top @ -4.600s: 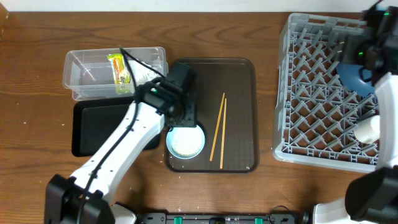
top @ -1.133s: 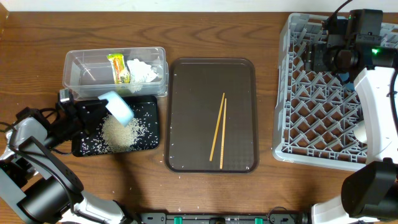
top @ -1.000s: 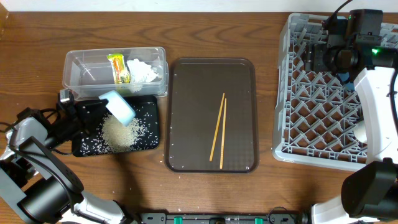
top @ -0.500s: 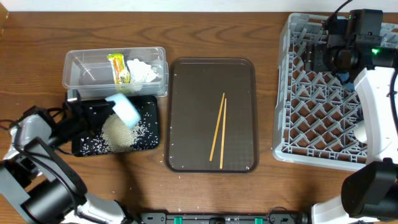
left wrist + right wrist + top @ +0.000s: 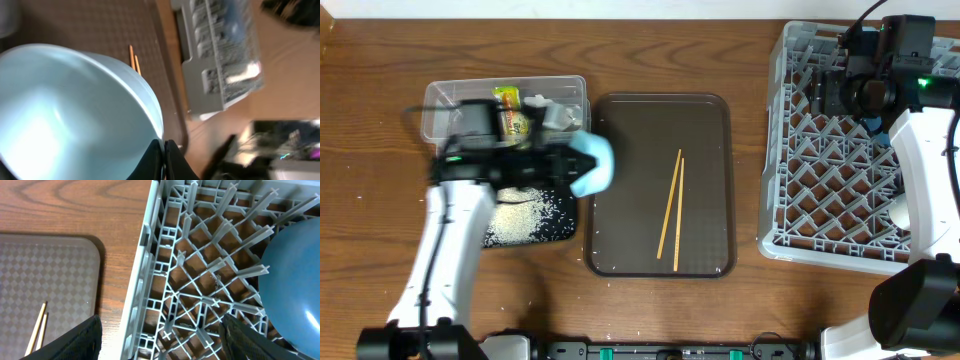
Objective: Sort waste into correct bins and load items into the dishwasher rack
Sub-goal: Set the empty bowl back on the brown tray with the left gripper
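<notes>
My left gripper should next cross to the bare tray beside the chopsticks, below it and to its right in the overhead view, lower the light blue bowl and release its rim.
My left gripper (image 5: 563,166) is shut on the rim of the light blue bowl (image 5: 591,165), holding it tipped on its side above the left edge of the brown tray. In the left wrist view the fingers (image 5: 164,156) pinch the rim of the bowl (image 5: 75,115). Loose rice (image 5: 520,213) lies in the black tray (image 5: 558,232). The snack wrapper (image 5: 510,103) and the tissue (image 5: 548,108) sit in the clear tub (image 5: 445,100). Two chopsticks (image 5: 670,205) lie on the brown tray. My right gripper (image 5: 162,340) hangs open over the left side of the dishwasher rack (image 5: 200,280), beside the blue plate (image 5: 295,290).
The brown serving tray (image 5: 700,130) fills the middle of the table. A white cup (image 5: 902,212) stands in the grey rack (image 5: 820,180) at the right. A few rice grains lie scattered on the wood near the front edge.
My left arm has swung the bowl to the right, from over the black tray to the brown tray's left edge. The rice stays in the black tray. The right arm has not moved.
</notes>
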You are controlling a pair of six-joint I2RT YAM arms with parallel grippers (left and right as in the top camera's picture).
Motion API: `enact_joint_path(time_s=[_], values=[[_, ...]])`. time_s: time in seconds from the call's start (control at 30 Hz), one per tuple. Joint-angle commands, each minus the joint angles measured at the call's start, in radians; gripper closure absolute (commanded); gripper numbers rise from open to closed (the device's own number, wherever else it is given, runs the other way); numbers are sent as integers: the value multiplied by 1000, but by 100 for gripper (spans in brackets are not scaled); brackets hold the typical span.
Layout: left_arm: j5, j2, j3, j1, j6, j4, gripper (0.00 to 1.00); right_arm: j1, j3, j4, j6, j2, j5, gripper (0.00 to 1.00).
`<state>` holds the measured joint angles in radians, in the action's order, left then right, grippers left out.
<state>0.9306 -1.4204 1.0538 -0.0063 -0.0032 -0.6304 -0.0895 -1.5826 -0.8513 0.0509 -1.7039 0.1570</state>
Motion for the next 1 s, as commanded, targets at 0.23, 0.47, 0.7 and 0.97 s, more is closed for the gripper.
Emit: enact_joint_path(time_s=[0.23,0.47,0.7,0.97], values=[[-458,-203,15,-395,-167,271,94,5,1,-5,-9,4,-3,25],[-472,-287,15,-439,-168,423,83,38,1,-3,-9,4,19,23],[-472,-188,16,-385,-167,352,57,121,1,37,-9,4,35,16],[-472,58,15,-235,-167,74,53,243,19,45,-14,-13,35,14]])
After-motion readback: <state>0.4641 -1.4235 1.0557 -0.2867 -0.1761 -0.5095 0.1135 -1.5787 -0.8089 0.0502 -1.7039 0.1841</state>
